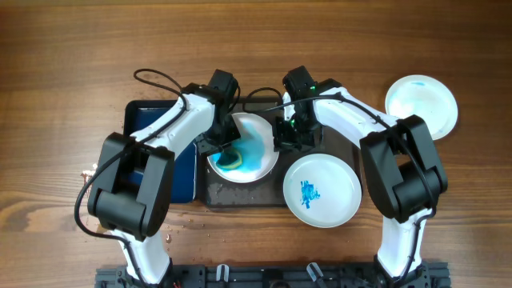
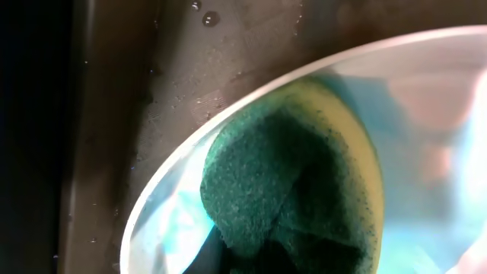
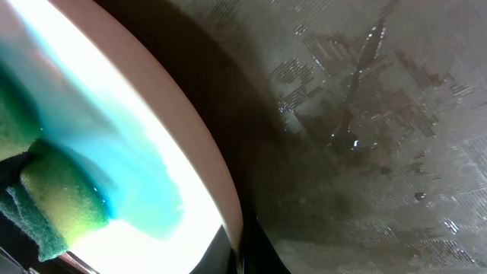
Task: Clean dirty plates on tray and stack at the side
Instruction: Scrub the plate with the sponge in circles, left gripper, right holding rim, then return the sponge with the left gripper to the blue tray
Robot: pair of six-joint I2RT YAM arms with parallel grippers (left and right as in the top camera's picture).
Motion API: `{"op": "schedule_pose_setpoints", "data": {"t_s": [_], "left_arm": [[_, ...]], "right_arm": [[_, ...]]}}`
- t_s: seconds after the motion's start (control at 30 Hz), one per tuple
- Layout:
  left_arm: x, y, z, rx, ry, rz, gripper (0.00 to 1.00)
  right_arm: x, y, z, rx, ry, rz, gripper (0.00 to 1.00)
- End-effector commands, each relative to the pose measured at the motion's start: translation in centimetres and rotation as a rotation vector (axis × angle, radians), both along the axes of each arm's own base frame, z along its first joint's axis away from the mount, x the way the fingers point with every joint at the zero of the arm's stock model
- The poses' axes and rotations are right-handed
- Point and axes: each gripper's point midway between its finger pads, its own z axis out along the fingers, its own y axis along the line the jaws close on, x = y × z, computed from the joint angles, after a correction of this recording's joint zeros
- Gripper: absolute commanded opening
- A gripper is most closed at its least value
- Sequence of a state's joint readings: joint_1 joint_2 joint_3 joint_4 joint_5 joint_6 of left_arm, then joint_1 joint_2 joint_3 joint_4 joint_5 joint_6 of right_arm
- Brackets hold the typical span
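The left gripper lifts off the plate and across to the dark blue tray next. It releases the sponge (image 1: 232,158) there because that tray's bottom shows open room.
A white plate (image 1: 254,138) washed in blue sits tilted on the dark grey tray (image 1: 240,194). My left gripper (image 1: 222,149) is shut on a yellow-and-green sponge (image 1: 232,158) pressed to the plate's face. In the left wrist view the sponge (image 2: 289,183) covers only part of the plate (image 2: 426,152). My right gripper (image 1: 286,138) is shut on this plate's right rim, and its fingertips (image 3: 251,251) pinch the rim (image 3: 221,183). A second plate (image 1: 322,190) with a blue smear lies on the tray's right end. A third plate (image 1: 422,104), pale blue, rests on the wood at the upper right.
A smaller dark blue tray (image 1: 156,128) lies at the left, partly under my left arm. The grey tray's wet floor (image 3: 365,152) shows water drops. Brown wood tabletop (image 1: 64,96) surrounds the trays.
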State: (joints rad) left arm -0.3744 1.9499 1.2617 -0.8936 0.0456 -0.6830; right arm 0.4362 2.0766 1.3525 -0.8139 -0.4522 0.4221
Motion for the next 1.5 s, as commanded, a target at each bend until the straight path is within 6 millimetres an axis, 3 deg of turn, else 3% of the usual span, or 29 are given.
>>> {"op": "schedule_pose_setpoints", "data": {"t_s": [0.0,0.17,0.23,0.3,0.4,0.53,0.63,0.8,0.83,0.87,0.9,1.0,1.07,1.13,1.17,1.3,1.4,1.47], "left_arm": [[0.4,1.9,1.9,0.085,-0.035,-0.014,0.04],[1.4,-1.1,9.7,-0.12,-0.175,-0.067,0.04],[1.4,-0.5,11.5,-0.111,-0.229,-0.065,0.04],[1.3,1.7,12.2,-0.032,-0.248,-0.035,0.04],[0.4,7.6,11.5,0.128,-0.173,0.067,0.04],[0.4,13.2,9.8,0.172,-0.088,0.176,0.04],[0.3,14.4,8.0,0.181,-0.027,0.16,0.05],[0.2,14.4,2.8,0.196,0.109,0.136,0.04],[0.1,14.4,2.1,0.198,0.127,0.135,0.1],[0.0,14.4,1.8,0.199,0.137,0.134,0.44],[0.0,14.4,1.8,0.199,0.136,0.134,0.6],[-0.1,14.0,2.2,0.179,0.138,0.137,0.76],[0.0,13.9,4.0,0.172,0.104,0.139,0.8],[0.4,13.5,7.9,0.144,0.0,0.145,0.82],[0.2,13.0,10.5,0.105,-0.073,0.15,0.92],[-1.1,13.1,17.5,0.077,-0.292,0.161,1.0],[-2.0,13.2,19.6,0.069,-0.356,0.169,1.0],[-2.1,13.2,19.9,0.068,-0.366,0.169,1.0]], "right_arm": [[-0.4,-2.6,-2.8,-0.137,0.02,-0.009,0.05],[-0.4,-2.6,-2.8,-0.137,0.019,-0.009,0.05],[-0.4,-2.6,-2.8,-0.137,0.02,-0.008,0.05],[-0.4,-2.6,-2.8,-0.136,0.019,-0.006,0.05],[-0.4,-2.6,-2.8,-0.136,0.018,-0.003,0.05],[0.0,-2.4,-2.8,-0.115,-0.018,0.051,0.04],[0.6,-2.1,-2.8,-0.101,-0.052,0.064,0.04],[0.7,-1.6,-2.6,-0.069,-0.059,0.08,0.04],[0.6,-1.6,-2.7,-0.071,-0.057,0.084,0.04],[0.6,-1.7,-2.7,-0.071,-0.056,0.087,0.05],[0.6,-1.7,-2.7,-0.071,-0.056,0.087,0.04],[0.8,-1.6,-2.6,-0.066,-0.067,0.095,0.04],[0.9,-1.3,-2.4,-0.051,-0.084,0.118,0.05],[1.3,-0.8,-1.7,-0.02,-0.114,0.148,0.05],[1.9,-0.6,-0.9,-0.01,-0.143,0.158,0.04],[3.2,0.5,3.1,0.053,-0.239,0.179,0.05],[3.4,1.0,6.0,0.097,-0.299,0.194,0.05],[2.4,1.6,8.3,0.169,-0.313,0.233,0.05]]}}
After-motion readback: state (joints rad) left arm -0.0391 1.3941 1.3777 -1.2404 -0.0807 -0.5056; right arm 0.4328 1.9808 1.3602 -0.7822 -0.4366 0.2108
